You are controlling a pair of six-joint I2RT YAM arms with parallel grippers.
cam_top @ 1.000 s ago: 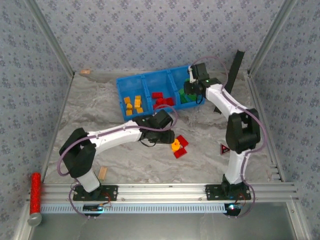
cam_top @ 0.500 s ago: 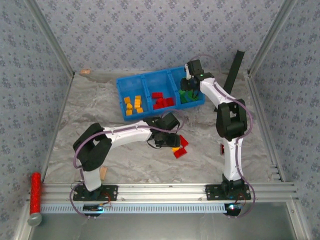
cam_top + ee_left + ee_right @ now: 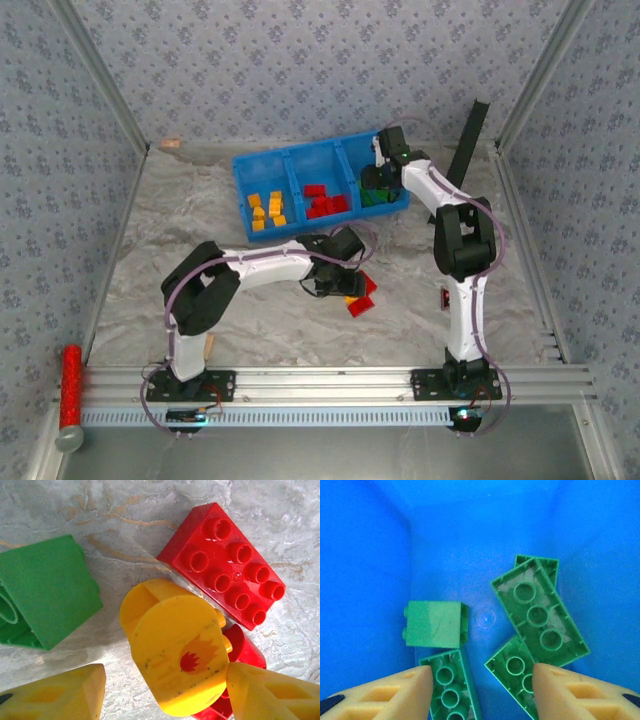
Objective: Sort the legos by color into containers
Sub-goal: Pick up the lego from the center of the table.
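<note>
My left gripper should go down around the round yellow lego with the flame mark and close on its sides, as it's already between my open fingers.
A round yellow lego with a flame mark lies on the table between the fingertips of my open left gripper, which straddles it. A red eight-stud brick lies beside it, another red piece is partly under it, and a green brick sits to the left. From above, my left gripper covers this pile by the red bricks. The blue bin holds yellow bricks, red bricks and green bricks. My right gripper hangs open and empty over the green compartment.
A long red cylinder lies on the front rail at the left. A tan wooden block sits by the left arm's base. A black slat leans at the back right. A small red-marked card lies near the right arm.
My left gripper has moved right and toward the front, down over the round yellow piece. My right arm has folded in, with its gripper staying over the green compartment.
</note>
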